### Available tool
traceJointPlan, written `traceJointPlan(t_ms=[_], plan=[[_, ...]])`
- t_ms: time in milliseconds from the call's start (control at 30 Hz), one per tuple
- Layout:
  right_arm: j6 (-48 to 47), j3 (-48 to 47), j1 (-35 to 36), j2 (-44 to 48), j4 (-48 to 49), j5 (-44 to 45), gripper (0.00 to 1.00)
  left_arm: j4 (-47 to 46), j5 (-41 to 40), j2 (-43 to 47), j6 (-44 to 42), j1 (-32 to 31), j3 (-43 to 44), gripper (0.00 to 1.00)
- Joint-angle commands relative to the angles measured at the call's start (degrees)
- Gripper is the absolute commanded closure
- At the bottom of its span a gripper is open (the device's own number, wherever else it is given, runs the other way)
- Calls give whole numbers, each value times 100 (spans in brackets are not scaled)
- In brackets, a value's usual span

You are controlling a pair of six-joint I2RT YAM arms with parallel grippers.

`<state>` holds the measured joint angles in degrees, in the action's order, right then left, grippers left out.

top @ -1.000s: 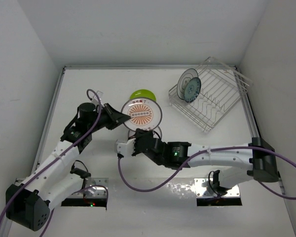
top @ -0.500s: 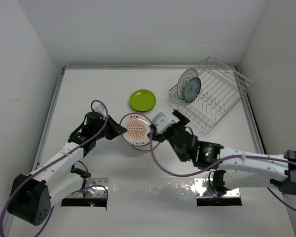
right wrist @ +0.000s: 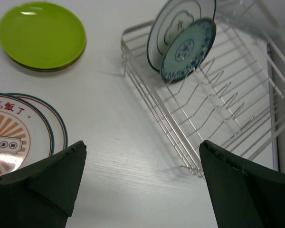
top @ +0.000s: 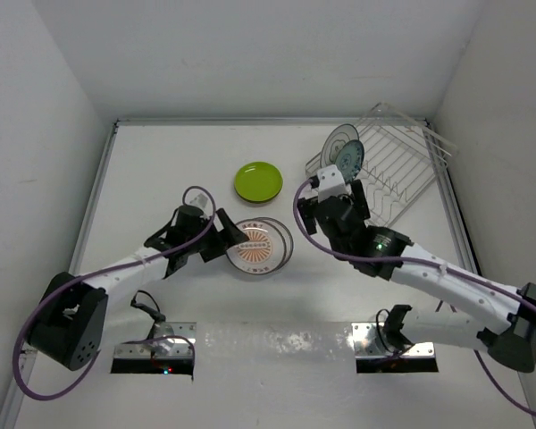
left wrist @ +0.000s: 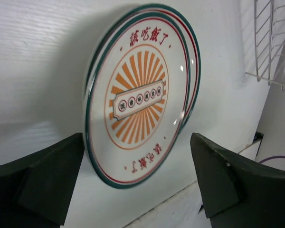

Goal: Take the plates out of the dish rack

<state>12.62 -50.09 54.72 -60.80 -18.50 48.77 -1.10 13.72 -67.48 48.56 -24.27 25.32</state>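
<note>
The small blue-patterned plate stands upright outward of my right gripper, so the gripper next needs to move outward and turn its fingers to go on both sides of the plate's thin rim (top: pixel 338 162) (right wrist: pixel 164 61).
The silvery wire dish rack (top: pixel 381 183) (right wrist: pixel 223 107) stands at the back right. Two plates stand upright at its left end: a larger white one with a dark rim (right wrist: pixel 173 23) and a small blue-patterned one (right wrist: pixel 187 50) in front of it. An orange sunburst plate (top: pixel 260 245) (left wrist: pixel 138 95) lies on top of a matching plate on the table. My left gripper (top: pixel 230 243) (left wrist: pixel 137 190) is open at its left edge, touching nothing. My right gripper (top: pixel 330 207) (right wrist: pixel 142 190) hangs open and empty above the table, between the stack and the rack.
A lime green plate (top: pixel 258 181) (right wrist: pixel 42 34) rests on a darker plate at the middle back. White walls close in the table on the left, back and right. The rack's metal wire frame (top: pixel 429 134) juts toward the right wall.
My left gripper lowered the sunburst plate onto the plate lying on the table and opened, letting it go. My right gripper opened, and its arm swung right and back toward the rack.
</note>
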Motion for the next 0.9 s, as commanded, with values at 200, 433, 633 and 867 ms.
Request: traceJointPlan(t_ms=[200,433,633,867], plan=[[1944,-554,-2067,-775,47,-2099,1,1408,-1728,349,-477,-552,1053,0],[3007,-1738,-3256,-1917,-92,-2505,1,2764,-2356,236,-1409,-552,1993,0],[3281,-2611,-3705,-3016,127,-2056,8,3422,-2627,788,-2007,-552,2486,0],[3414,-2946,-3960,-3922,1058,-2179,44,3794,-3982,1800,-2808,-552,2488,0]])
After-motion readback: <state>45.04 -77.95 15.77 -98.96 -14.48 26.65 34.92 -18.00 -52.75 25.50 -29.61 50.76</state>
